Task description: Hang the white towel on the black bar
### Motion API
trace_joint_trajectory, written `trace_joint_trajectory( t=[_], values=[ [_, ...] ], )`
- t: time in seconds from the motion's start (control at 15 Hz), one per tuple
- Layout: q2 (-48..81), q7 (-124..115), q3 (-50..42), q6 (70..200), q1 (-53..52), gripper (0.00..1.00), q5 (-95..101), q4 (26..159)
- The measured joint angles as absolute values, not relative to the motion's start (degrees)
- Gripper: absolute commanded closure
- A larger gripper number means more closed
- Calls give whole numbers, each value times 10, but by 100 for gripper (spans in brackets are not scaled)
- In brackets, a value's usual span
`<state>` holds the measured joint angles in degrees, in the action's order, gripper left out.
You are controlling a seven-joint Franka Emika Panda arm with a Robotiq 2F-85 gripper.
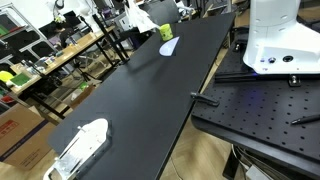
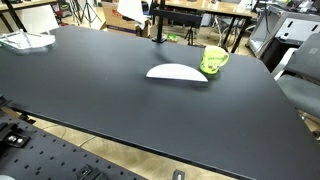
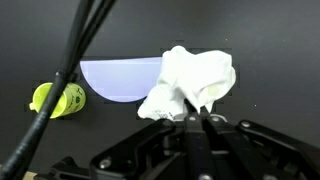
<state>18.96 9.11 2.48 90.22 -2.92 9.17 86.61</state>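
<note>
The crumpled white towel already hangs close by the black upright stand. My gripper lowers slightly beside that stand and releases the towel next.
In the wrist view my gripper (image 3: 195,120) is shut on the white towel (image 3: 195,75), which bunches up just beyond the fingertips. Below it on the black table lie a pale half-round plate (image 3: 120,80) and a green cup (image 3: 57,98). In both exterior views a white patch at the far end of the table (image 2: 130,10) (image 1: 140,15) looks like the held towel; the gripper itself is hard to make out there. A black upright stand (image 2: 156,25) rises from the far table edge; I cannot see its bar clearly.
The plate (image 2: 176,72) (image 1: 167,47) and green cup (image 2: 213,60) (image 1: 165,31) sit near the table's far end. A white flat object (image 1: 80,148) (image 2: 25,40) lies at another corner. Black cables (image 3: 70,60) cross the wrist view. The robot base (image 1: 275,40) stands beside the table.
</note>
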Motion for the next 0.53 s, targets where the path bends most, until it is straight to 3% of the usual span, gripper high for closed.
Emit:
trace_joint_trajectory(
  t=[0.53],
  values=[
    [265,105,29,893,-34,99,91,814]
  ],
)
